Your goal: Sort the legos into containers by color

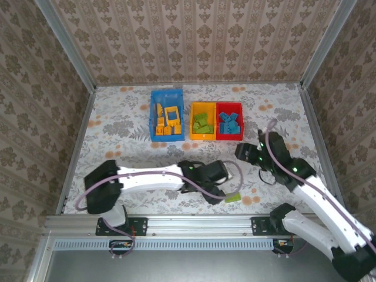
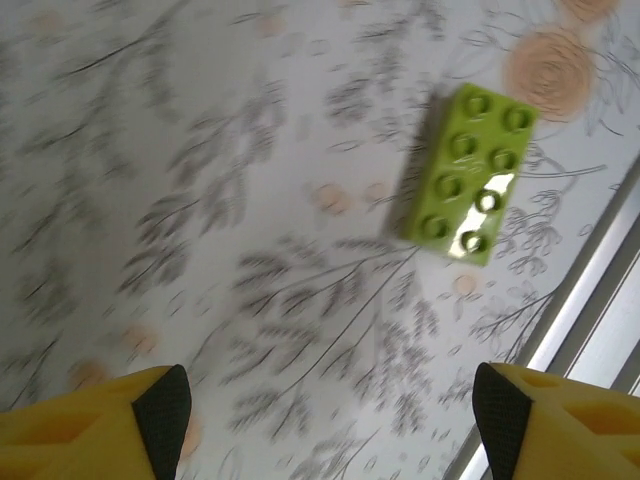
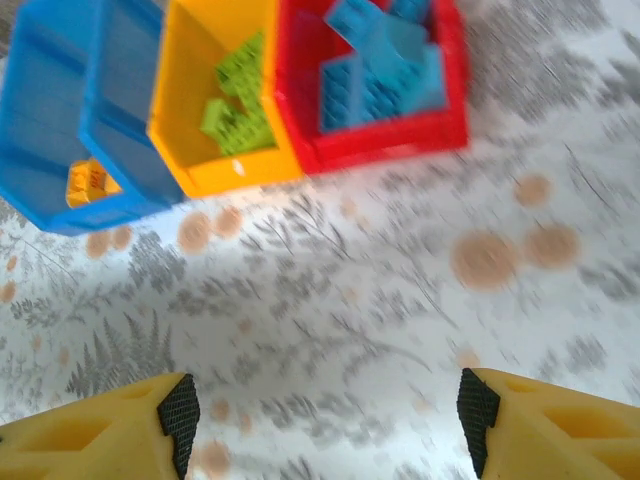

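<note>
My left gripper reaches toward the green lego point(image 2: 472, 175) next, below it and beyond its fingers' ends, turns to match the lego's slant and lowers around its long sides.
One green lego point(image 1: 233, 197) lies alone on the table near the front rail; in the left wrist view this lego point(image 2: 470, 172) lies flat, studs up, ahead and right of the fingers. My left gripper point(image 1: 218, 194) point(image 2: 330, 415) hovers just left of it, open and holding nothing. The blue container point(image 1: 153, 117) point(image 3: 110, 110) holds orange legos point(image 1: 167, 122) point(image 3: 85, 180). Green legos point(image 1: 203, 122) point(image 3: 235, 105) fill the yellow container point(image 1: 202, 137) point(image 3: 185, 90), and blue legos point(image 1: 229, 122) point(image 3: 380, 60) the red container point(image 1: 229, 137) point(image 3: 400, 135). My right gripper point(image 1: 242, 151) point(image 3: 328, 412) is open and holds nothing, just in front of the red container.
A metal rail point(image 1: 194, 222) point(image 2: 590, 310) runs along the table's front edge, close to the green lego. Wallpapered walls enclose the table on three sides. The floral cloth point(image 1: 123, 147) lies bare between the containers and the arms.
</note>
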